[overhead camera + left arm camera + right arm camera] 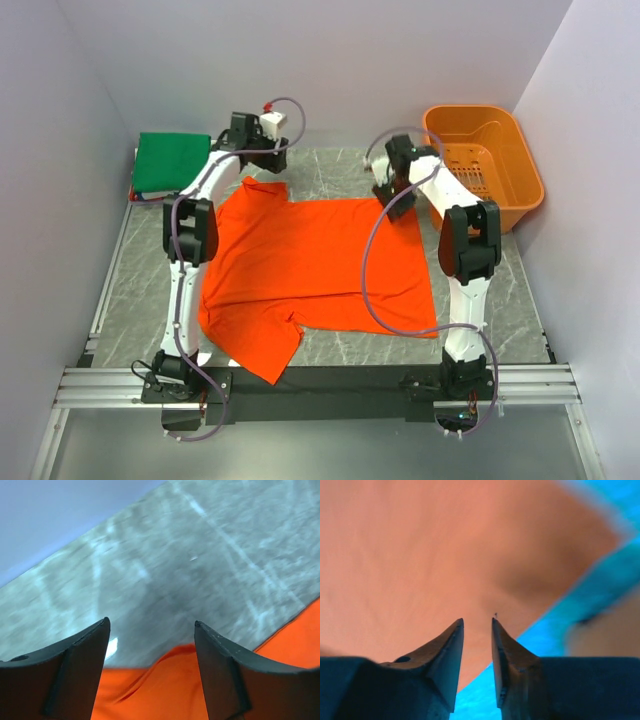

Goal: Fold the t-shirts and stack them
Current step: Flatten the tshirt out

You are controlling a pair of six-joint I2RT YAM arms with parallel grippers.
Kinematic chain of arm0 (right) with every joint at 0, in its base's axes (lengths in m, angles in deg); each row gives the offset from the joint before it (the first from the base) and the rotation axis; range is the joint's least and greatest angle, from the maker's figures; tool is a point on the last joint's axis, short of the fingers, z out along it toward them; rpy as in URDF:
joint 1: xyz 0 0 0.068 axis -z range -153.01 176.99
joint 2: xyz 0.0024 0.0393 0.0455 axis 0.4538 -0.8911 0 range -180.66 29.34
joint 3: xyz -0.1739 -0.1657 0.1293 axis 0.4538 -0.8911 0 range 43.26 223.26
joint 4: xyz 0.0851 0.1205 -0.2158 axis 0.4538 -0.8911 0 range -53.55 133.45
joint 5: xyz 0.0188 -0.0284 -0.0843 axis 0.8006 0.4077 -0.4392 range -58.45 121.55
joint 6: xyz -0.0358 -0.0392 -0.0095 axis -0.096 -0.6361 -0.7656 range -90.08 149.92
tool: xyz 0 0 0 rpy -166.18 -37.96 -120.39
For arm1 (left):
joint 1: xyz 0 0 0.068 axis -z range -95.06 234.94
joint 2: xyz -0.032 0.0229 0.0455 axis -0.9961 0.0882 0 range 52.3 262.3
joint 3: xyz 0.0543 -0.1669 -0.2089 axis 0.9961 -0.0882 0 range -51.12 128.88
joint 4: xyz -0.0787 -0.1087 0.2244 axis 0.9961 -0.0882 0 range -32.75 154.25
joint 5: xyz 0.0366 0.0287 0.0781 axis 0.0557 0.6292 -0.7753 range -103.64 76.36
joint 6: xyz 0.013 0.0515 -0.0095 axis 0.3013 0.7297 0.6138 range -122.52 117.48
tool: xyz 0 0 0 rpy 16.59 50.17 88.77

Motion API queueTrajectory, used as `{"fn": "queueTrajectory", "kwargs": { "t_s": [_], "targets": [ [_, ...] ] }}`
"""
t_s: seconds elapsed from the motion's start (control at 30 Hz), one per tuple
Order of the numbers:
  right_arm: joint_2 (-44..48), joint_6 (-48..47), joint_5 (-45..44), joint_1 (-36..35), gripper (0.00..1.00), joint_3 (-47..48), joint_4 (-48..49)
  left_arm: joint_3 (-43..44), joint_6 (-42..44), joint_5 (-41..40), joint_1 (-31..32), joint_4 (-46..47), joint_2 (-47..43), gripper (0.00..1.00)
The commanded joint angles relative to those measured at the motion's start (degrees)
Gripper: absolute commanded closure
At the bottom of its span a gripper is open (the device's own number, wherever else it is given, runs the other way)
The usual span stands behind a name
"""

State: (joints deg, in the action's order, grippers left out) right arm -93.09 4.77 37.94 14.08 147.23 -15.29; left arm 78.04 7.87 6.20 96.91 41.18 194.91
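My right gripper moves outward toward the basket next, then down onto the t-shirt's far hem corner (615, 539), because its fingers are above the t-shirt short of that corner.
A bright orange-red t-shirt (310, 260) lies spread flat on the grey table, one sleeve hanging toward the near edge. My left gripper (262, 170) hovers at the shirt's far left corner; in the left wrist view it (151, 622) is open wide, with a rumpled shirt edge (165, 685) below and between the fingers. My right gripper (392, 205) is at the shirt's far right corner; in the right wrist view it (477, 620) stands narrowly open just over the cloth (420, 555) near its edge. A folded green shirt (172, 163) lies at the far left on thinner folded ones.
A rigid orange plastic basket (490, 160) stands at the far right by the wall. Grey marbled table (200, 555) shows beyond the shirt. Walls close in on the left, the back and the right. A metal rail (320, 385) runs along the near edge.
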Motion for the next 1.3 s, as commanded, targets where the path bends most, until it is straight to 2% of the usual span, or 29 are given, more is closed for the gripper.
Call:
{"fn": "queueTrajectory", "kwargs": {
  "t_s": [0.0, 0.13, 0.33, 0.53, 1.07, 1.17, 1.23, 1.27],
  "targets": [
    [-0.96, 2.28, -5.76, 0.51, 0.63, 7.56, 7.30, -0.66, 0.94, 1.70, -3.78, -1.70, -6.81, 0.26],
    [-7.54, 6.33, -11.40, 1.30, 0.63, 15.37, 9.87, -4.53, 1.47, 1.43, -5.46, -3.21, -10.06, 0.25],
    [-12.74, 8.62, -15.35, 2.27, 0.62, 18.73, 13.38, -6.47, -0.81, 0.91, -6.43, -3.12, -10.16, 0.26],
    [-13.80, 8.97, -19.84, 4.47, 0.50, 17.77, 17.34, -5.94, -0.99, 0.82, -6.61, -4.09, -9.10, 0.26],
    [-18.63, 11.52, -7.98, 6.84, 0.55, 19.96, 11.28, -3.48, -1.86, -1.02, -6.69, -4.35, -5.41, 0.26],
    [-19.68, 11.96, -7.53, 7.02, 0.57, 20.05, 10.93, -3.39, -2.04, -1.81, -6.69, -4.44, -4.88, 0.25],
    [-20.12, 11.96, -6.92, 7.28, 0.68, 20.05, 10.84, -3.13, -3.53, -4.18, -7.13, -4.00, -4.18, 0.25],
    [-20.30, 11.53, -6.57, 7.46, 0.81, 20.14, 10.58, -2.69, -4.41, -5.67, -7.31, -4.09, -3.57, 0.24]
  ]
}}
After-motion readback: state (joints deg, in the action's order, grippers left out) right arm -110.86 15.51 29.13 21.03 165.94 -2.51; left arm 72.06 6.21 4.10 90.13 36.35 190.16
